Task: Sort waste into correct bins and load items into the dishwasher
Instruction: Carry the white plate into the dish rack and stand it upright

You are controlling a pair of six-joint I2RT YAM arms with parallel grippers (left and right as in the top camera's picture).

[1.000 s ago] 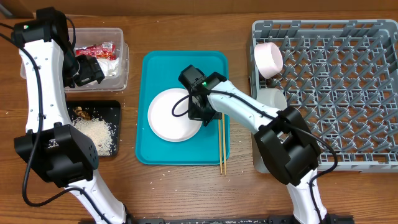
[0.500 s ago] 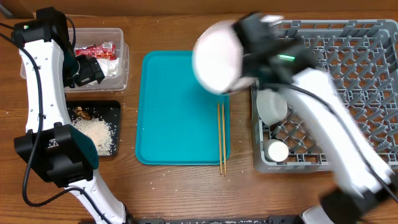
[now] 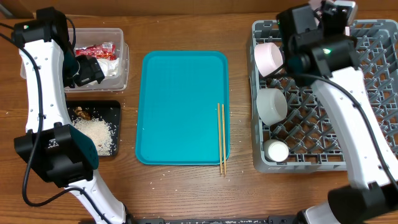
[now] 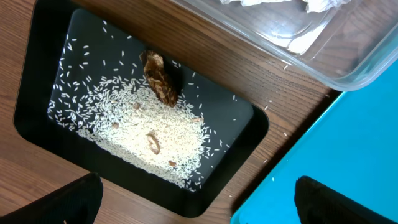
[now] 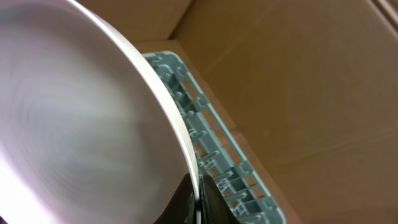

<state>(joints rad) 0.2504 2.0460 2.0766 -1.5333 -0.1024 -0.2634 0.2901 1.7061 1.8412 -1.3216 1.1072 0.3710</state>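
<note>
The plate should go down into the grey rack before my right gripper opens. I should also shift the gripper toward the pinkish-white bowl [image 3: 268,59] before it opens.
My right gripper [image 5: 199,200] is shut on the rim of the round pale plate [image 5: 81,124] and holds it tilted over the back edge of the grey dish rack [image 5: 219,155]. In the overhead view this gripper [image 3: 326,12] is above the rack's [image 3: 360,93] far side. The rack holds a pinkish-white bowl [image 3: 268,59], a white bowl [image 3: 272,106] and a white cup [image 3: 275,151]. Two chopsticks [image 3: 221,137] lie on the teal tray's right edge. My left gripper [image 4: 199,211] is open and empty above the black tray [image 4: 43,93] with rice [image 4: 143,134] and a brown lump [image 4: 160,78].
The teal tray [image 3: 180,106] lies in the middle. The clear tub [image 3: 122,59] at the back left holds the red-and-white wrapper [image 3: 96,51] and the napkin [image 3: 113,67]. The black tray [image 3: 106,109] sits in front of it. A few rice grains lie on the table.
My right gripper took the plate off the teal tray and carried it up and right to the rack's far side. The left arm has not moved.
</note>
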